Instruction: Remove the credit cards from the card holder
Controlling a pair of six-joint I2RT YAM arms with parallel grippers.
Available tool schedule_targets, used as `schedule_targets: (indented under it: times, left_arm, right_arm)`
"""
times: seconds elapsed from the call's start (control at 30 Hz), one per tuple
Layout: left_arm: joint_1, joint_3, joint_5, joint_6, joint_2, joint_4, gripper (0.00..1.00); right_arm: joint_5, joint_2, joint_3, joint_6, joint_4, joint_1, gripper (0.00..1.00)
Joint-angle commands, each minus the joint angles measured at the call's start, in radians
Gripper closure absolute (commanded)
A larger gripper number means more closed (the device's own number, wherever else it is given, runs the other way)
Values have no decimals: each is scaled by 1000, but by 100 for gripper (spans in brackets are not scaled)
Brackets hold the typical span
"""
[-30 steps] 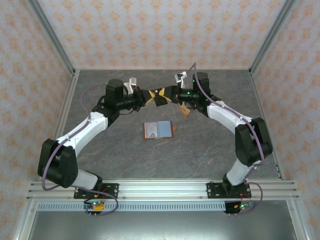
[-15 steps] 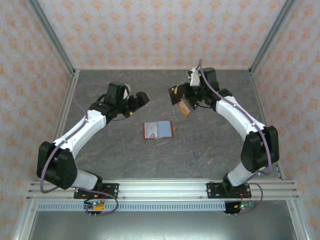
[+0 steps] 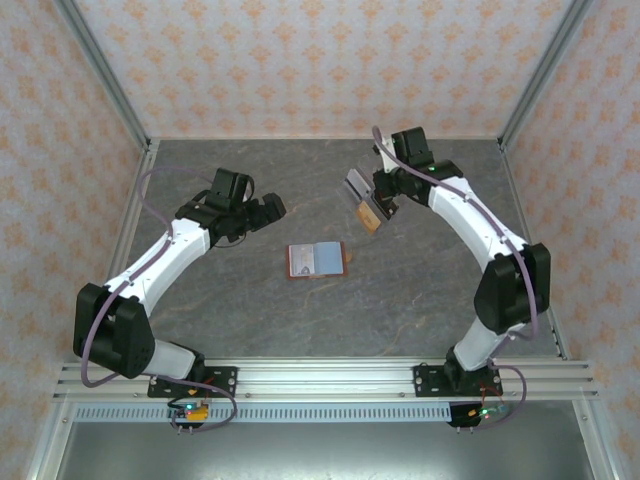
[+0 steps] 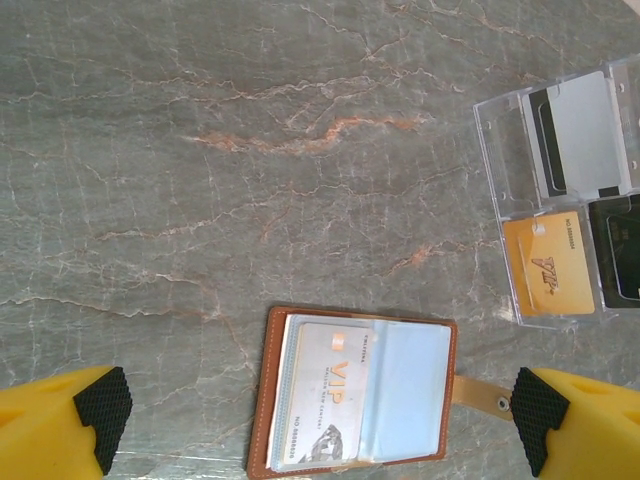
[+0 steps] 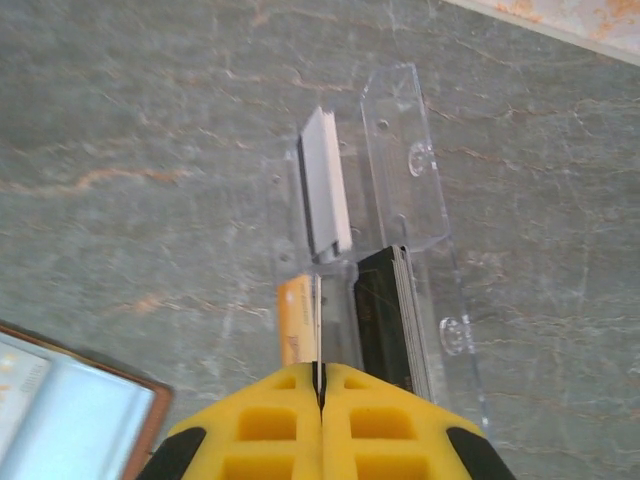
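Note:
My right gripper needs to turn in line with the tray and go down over the black stack (image 3: 385, 206) (image 5: 384, 318) to let go of the card, because the card hangs crooked above the tray.
The card holder (image 3: 316, 260) lies open at mid-table, reddish-brown rim, grey-blue inside. A pale credit card marked VIP (image 4: 325, 395) sits in its left half (image 4: 262, 400). My left gripper (image 4: 320, 420) hovers above the holder, open, its black pads (image 4: 100, 415) far apart and holding nothing; from above the left gripper (image 3: 268, 208) is left of and behind the holder. My right gripper (image 5: 321, 385) is shut on a thin credit card (image 5: 318, 330), seen edge-on above a clear tray. The card that the right gripper (image 3: 368, 190) holds is black.
A clear plastic tray (image 5: 400, 200) lies right of and behind the holder. It holds a yellow card (image 5: 295, 320), a black stack (image 5: 385, 310) and a white card (image 5: 325, 195). The holder's snap strap (image 4: 478, 392) sticks out on its right side.
The two grippers met over the table on one card. The left one let go, opened wide and drew back left. The right one carried the card toward the clear tray.

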Motion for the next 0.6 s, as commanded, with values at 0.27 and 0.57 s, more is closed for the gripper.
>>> schedule_targets:
  times: [0.27,0.57]
  left_arm:
    - [6,-6,-18,33,-16,-16,0]
    - [6,-21,16,48,-18,1,0]
  right_arm:
    - [50,170,155,-140,-102,-24,100]
    - [68,226,140,-156,-73,-26,100]
